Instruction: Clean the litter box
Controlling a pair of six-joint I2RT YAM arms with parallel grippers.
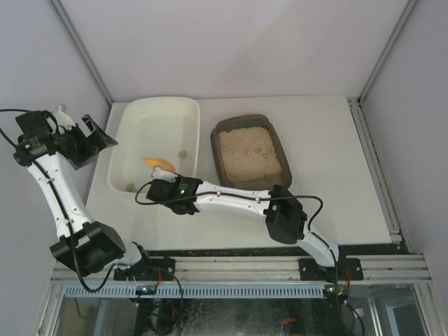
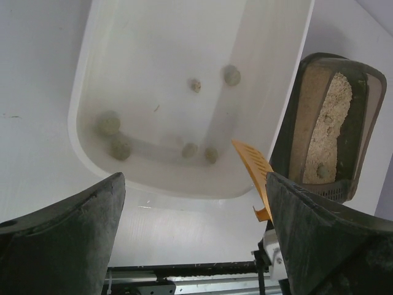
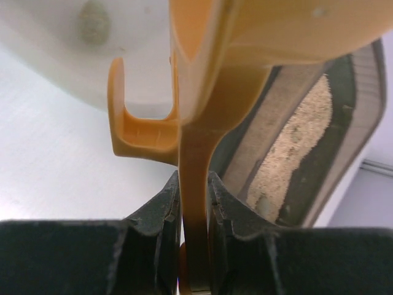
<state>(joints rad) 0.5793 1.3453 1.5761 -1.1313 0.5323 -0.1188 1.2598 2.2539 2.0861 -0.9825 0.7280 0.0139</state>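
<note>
The litter box's far rim (image 1: 236, 120) stands clear of both arms, so my left gripper will next cross over the white tub (image 1: 155, 143) toward the litter box and lower to pinch that rim.
The dark brown-grey litter box (image 1: 250, 152) with beige litter sits mid-table; it also shows in the left wrist view (image 2: 328, 129) and right wrist view (image 3: 307, 147). A white tub (image 1: 155, 143) stands left of it, holding several grey clumps (image 2: 109, 123). My right gripper (image 1: 162, 183) is shut on the handle of an orange slotted scoop (image 3: 202, 92), held over the tub's near right corner; the scoop also shows in the top view (image 1: 158, 164) and left wrist view (image 2: 253, 166). My left gripper (image 1: 92, 143) is open and empty, raised left of the tub.
The table's left edge runs close to the tub (image 2: 184, 184). A metal rail (image 1: 238, 269) lies along the near edge. Enclosure walls stand at the back and both sides. A few small clumps lie in the litter (image 2: 322, 170).
</note>
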